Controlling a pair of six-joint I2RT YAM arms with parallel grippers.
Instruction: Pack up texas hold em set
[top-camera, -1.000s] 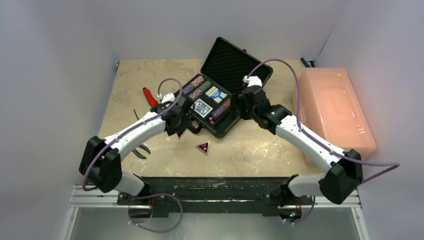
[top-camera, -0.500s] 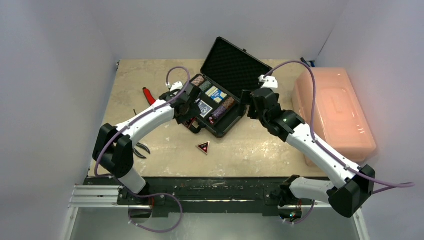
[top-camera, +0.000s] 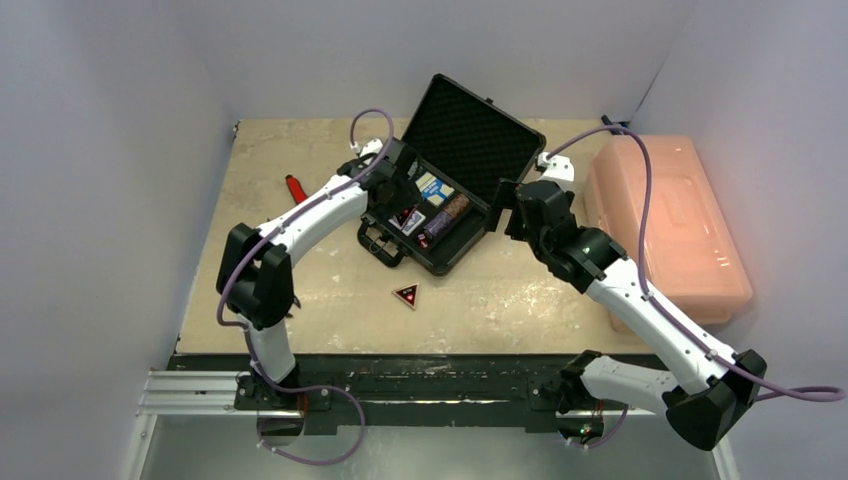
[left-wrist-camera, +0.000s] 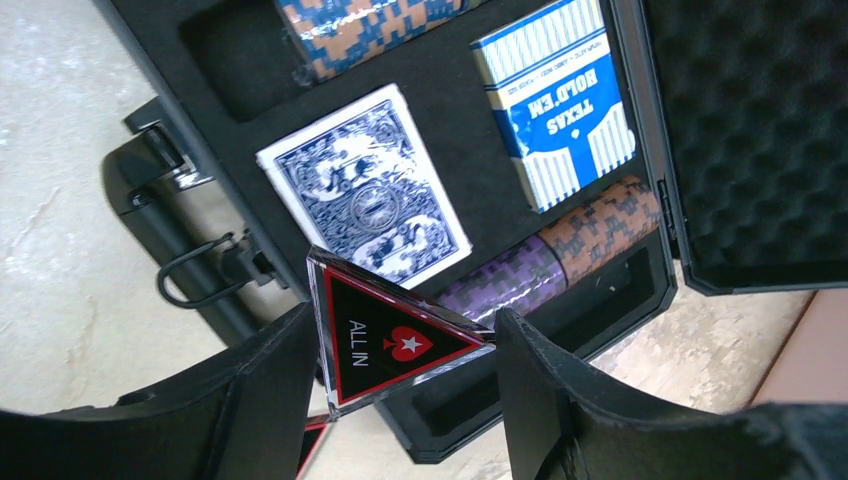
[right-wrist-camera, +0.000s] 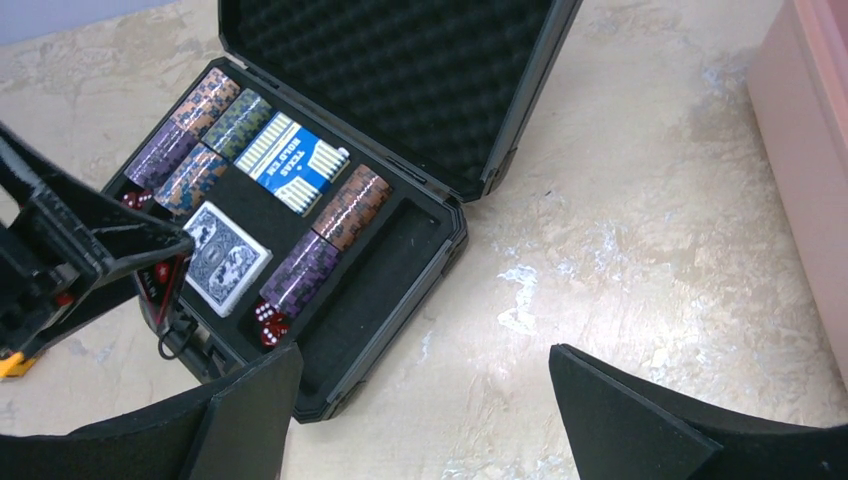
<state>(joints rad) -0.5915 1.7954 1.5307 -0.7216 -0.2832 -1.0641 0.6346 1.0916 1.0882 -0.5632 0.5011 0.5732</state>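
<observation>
The blue-white boxed deck (top-camera: 434, 189) lies below and outward of my left gripper, so next I will carry the button outward, lower the gripper and release the button on top of the deck.
The black case (top-camera: 470, 130) of the texas hold em set lies open at the table's back. Its tray holds chip stacks (right-wrist-camera: 335, 225), two card decks (right-wrist-camera: 228, 258) and red dice (right-wrist-camera: 268, 322). My left gripper (top-camera: 396, 196) hangs over the tray's near-left part, shut on a triangular red-black "ALL IN" button (left-wrist-camera: 385, 335) that is pinched by its edges between the fingers (left-wrist-camera: 275, 375). Below the button lie a blue-backed deck (left-wrist-camera: 365, 200) and a purple chip stack (left-wrist-camera: 520, 280). A second triangular button (top-camera: 406, 295) lies on the table in front of the case. My right gripper (right-wrist-camera: 425, 370) stands wide open and empty over bare table at the case's right corner.
A large pink translucent bin (top-camera: 665, 220) fills the right side of the table. A red-handled tool (top-camera: 298, 190) lies left of the case, beside my left arm. The case's long right-hand slot (right-wrist-camera: 375, 285) is empty. The raised lid (right-wrist-camera: 400, 70) leans back toward the wall.
My left arm has carried the button from the table in front of the case up over the tray. My right gripper has drawn back to the right, off the case.
</observation>
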